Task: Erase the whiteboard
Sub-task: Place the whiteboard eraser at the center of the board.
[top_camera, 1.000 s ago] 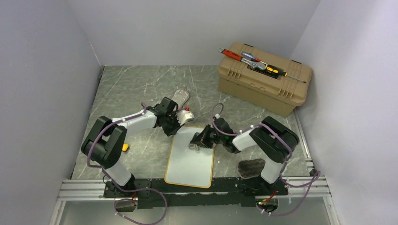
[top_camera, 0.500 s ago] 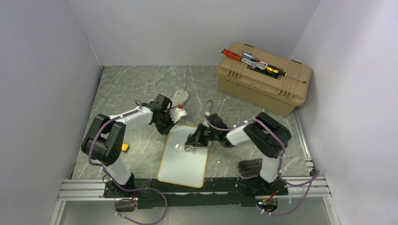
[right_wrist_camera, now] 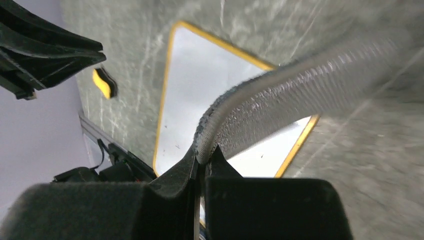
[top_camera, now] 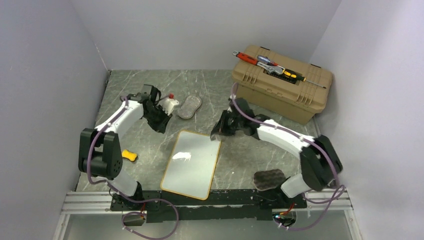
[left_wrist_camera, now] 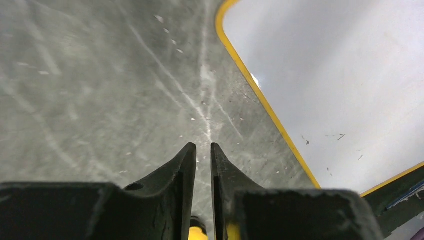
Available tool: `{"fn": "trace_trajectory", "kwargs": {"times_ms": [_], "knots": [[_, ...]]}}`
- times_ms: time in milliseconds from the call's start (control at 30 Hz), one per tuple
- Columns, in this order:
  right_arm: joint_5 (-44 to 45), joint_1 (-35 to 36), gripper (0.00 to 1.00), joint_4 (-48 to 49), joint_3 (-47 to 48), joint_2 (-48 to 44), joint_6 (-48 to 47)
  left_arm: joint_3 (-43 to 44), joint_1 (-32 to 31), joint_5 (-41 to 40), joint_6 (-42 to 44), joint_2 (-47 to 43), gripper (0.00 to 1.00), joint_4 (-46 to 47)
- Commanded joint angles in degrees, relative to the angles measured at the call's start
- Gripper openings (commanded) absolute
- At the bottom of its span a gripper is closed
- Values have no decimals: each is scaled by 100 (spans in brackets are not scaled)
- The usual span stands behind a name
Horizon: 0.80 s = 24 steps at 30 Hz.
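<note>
The board's side looks nearly clean, so the right gripper should next move the pad it holds off the board toward the toolbox and down to release it on bare tabletop.
The whiteboard [top_camera: 190,164] lies flat in front of the arm bases, white with a yellow frame [left_wrist_camera: 260,95] and turned slightly. Its face [right_wrist_camera: 200,85] looks clean apart from a few tiny dark specks. My left gripper [top_camera: 161,121] hovers over bare table beyond the board's far left corner. Its jaws [left_wrist_camera: 202,146] stand a narrow gap apart with nothing between them. My right gripper [top_camera: 219,132] is just past the board's far right corner, shut [right_wrist_camera: 202,152] on a bent grey textured eraser pad [right_wrist_camera: 280,100].
A tan toolbox [top_camera: 280,85] with hand tools [top_camera: 270,65] on its lid stands at the back right. A grey oval pad [top_camera: 189,106] lies beyond the board. A dark pad [top_camera: 269,179] sits by the right base. A small yellow object [top_camera: 130,156] lies left of the board.
The board slid left and turned, its near end swinging further left. My left gripper let go of its far left corner and drew back to the far left. My right gripper lifted the pad off the board.
</note>
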Motion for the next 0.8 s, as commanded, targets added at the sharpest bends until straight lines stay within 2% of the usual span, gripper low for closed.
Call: {"fn": "trace_trajectory", "kwargs": {"times_ms": [0,100,133,167,200,233,300,533,667,767], "knots": [[1123,-137,0,-1643,549,-876,-901,639,174,222,-227,-605,25,-491],[1299,-354,0,-1985,380,-1169,-947,725,298,7,-436,-925,28,-420],[1387,-391,0,-2054,304,-1257,-934,714,369,-101,-511,-1008,32,-380],[1483,-415,0,-2162,252,-1337,-933,682,434,-165,-567,-1089,61,-346],[1589,-429,0,-2264,214,-1375,-933,617,515,-227,-605,-1155,94,-285],[1728,-439,0,-2449,190,-1401,-922,524,593,-331,-659,-1222,99,-189],[2047,-453,0,-2670,122,-1483,-880,345,728,-585,-774,-1314,100,36],[2285,-690,2,-2511,-118,-1387,-934,-267,1480,-702,-1326,-1255,99,869],[2243,-783,1,-2327,-67,-1115,-989,-43,1897,132,-1312,-1001,99,505],[2198,-809,0,-2161,-122,-868,-995,-198,1970,576,-1147,-1120,99,468]]}}
